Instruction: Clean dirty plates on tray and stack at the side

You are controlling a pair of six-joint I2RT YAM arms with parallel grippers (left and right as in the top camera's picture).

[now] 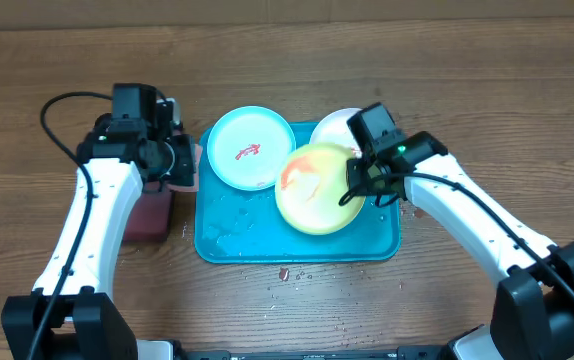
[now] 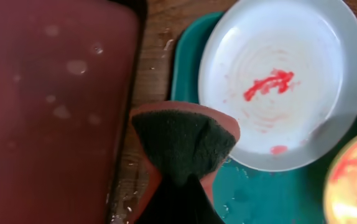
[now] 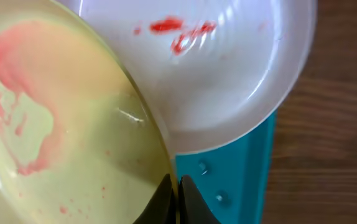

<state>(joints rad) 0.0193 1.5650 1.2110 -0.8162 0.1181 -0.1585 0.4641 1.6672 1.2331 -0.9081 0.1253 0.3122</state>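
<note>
My left gripper shifts over the black-rimmed tray next, then lowers the sponge to the pinkish liquid (image 1: 148,214) (image 2: 49,117), since the sponge hangs outside that tray.
The turquoise tray (image 1: 227,245) holds three plates. The light blue plate (image 1: 252,147) lies at its back left with a red smear; it also shows in the left wrist view (image 2: 290,56). The white plate (image 1: 333,127) lies at the back right, partly under the yellow-green plate (image 1: 312,188). My right gripper (image 1: 359,185) is shut on the yellow-green plate's rim (image 3: 176,186) and holds it tilted over the white plate (image 3: 228,81). My left gripper (image 1: 172,160) is shut on an orange sponge with a dark green pad (image 2: 181,143), over the tray's left edge (image 2: 185,74).
A smaller black-rimmed tray of pinkish liquid (image 1: 152,205) stands left of the turquoise tray, filling the left of the left wrist view (image 2: 54,93). Water drops lie on the turquoise tray floor and red specks on the wood in front (image 1: 285,272).
</note>
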